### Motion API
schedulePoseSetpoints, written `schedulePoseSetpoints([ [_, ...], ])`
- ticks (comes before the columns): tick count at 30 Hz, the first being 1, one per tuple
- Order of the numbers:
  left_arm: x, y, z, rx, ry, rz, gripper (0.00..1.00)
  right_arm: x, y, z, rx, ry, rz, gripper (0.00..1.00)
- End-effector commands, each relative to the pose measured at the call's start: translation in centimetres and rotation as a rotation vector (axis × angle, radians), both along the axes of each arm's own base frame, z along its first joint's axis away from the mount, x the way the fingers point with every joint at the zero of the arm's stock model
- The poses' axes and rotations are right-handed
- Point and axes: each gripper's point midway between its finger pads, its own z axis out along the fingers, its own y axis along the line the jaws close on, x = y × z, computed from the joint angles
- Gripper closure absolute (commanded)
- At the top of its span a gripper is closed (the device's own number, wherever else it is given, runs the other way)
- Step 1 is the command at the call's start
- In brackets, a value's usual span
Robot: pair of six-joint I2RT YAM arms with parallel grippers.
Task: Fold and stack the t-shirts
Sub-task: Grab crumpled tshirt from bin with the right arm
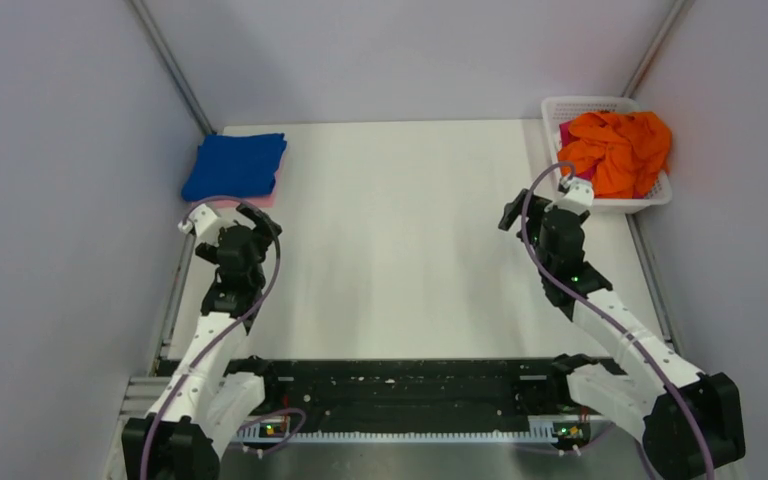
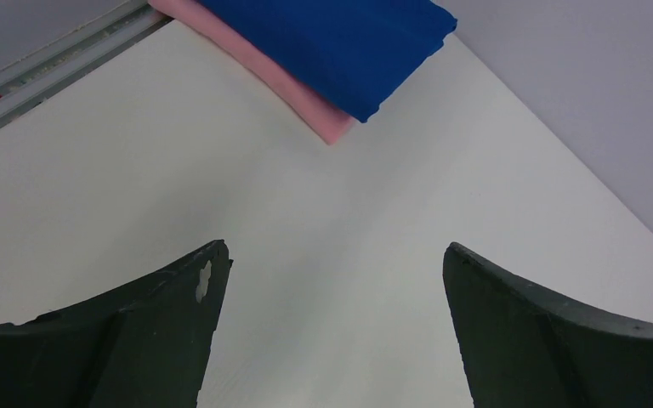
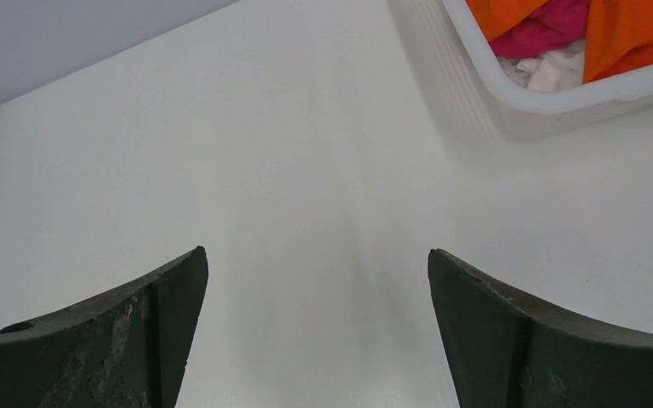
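I need to move my right gripper outward over the basket next, lower it onto the orange heap's middle (image 1: 621, 146) and close it, because the orange t-shirt is on top of the magenta one.
A folded royal blue t-shirt (image 1: 235, 165) lies on a folded pale pink t-shirt (image 1: 263, 201) at the table's far left corner. Both show in the left wrist view, blue (image 2: 340, 42) on pink (image 2: 264, 68). A crumpled bright orange t-shirt (image 1: 620, 148) fills the white basket (image 1: 600, 103) at the far right, with a magenta t-shirt (image 1: 566, 132) under it. My left gripper (image 1: 243, 228) is open and empty just short of the stack (image 2: 333, 255). My right gripper (image 1: 538, 205) is open and empty beside the basket's near left corner (image 3: 316, 259).
The basket rim (image 3: 544, 98) shows at the right wrist view's upper right, holding orange (image 3: 638, 34), magenta (image 3: 548, 30) and some white cloth (image 3: 557, 72). A metal rail (image 2: 51, 68) runs along the table's left edge. Grey walls close in on both sides and the back.
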Motion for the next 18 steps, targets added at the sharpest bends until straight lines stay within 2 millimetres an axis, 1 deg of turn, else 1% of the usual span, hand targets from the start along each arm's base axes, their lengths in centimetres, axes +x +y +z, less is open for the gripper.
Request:
schedulePoseSetpoints([
  [1, 0.2, -0.2, 2.7, 0.004, -0.056, -0.022, 0.01, 1.6, 0.0, 4.5, -0.038, -0.056, 0.002, 0.01],
  [3, 0.3, -0.4, 2.8, 0.001, -0.053, -0.034, 0.01, 2.4, 0.5, 5.5, -0.055, -0.052, 0.023, 0.01],
  [4, 0.4, -0.6, 3.1, -0.002, -0.058, -0.042, 0.01, 3.0, 0.6, 5.4, -0.071, -0.028, 0.019, 0.01],
  [5, 0.3, -0.7, 2.8, -0.005, -0.037, -0.047, 0.01, 3.8, 0.6, 6.5, -0.084, -0.021, 0.011, 0.01],
  [8, 0.2, -0.9, 3.0, -0.003, -0.032, -0.061, 0.01, 5.6, -0.7, 7.2, -0.124, 0.067, -0.058, 0.01],
  [10, 0.1, -0.9, 3.3, 0.002, -0.033, -0.065, 0.01, 7.6, -2.1, 7.7, -0.084, 0.087, -0.079, 0.01],
  [11, 0.0, -0.8, 3.3, 0.006, -0.031, -0.064, 0.01, 8.7, -3.3, 7.7, -0.049, 0.089, -0.091, 0.01],
  [13, -0.2, -0.7, 3.5, 0.018, -0.029, -0.061, 0.01, 11.2, -6.3, 7.7, 0.01, 0.093, -0.137, 0.01],
  [15, -0.4, -0.5, 3.6, 0.025, -0.026, -0.056, 0.01, 13.7, -10.2, 7.0, 0.04, 0.115, -0.207, 0.02],
  [16, -0.5, -0.5, 3.6, 0.024, -0.022, -0.056, 0.01, 14.8, -12.1, 6.8, 0.047, 0.121, -0.239, 0.05],
  [18, -0.5, -0.5, 3.5, 0.021, -0.018, -0.054, 0.01, 16.8, -15.5, 5.7, 0.052, 0.147, -0.298, 0.08],
])
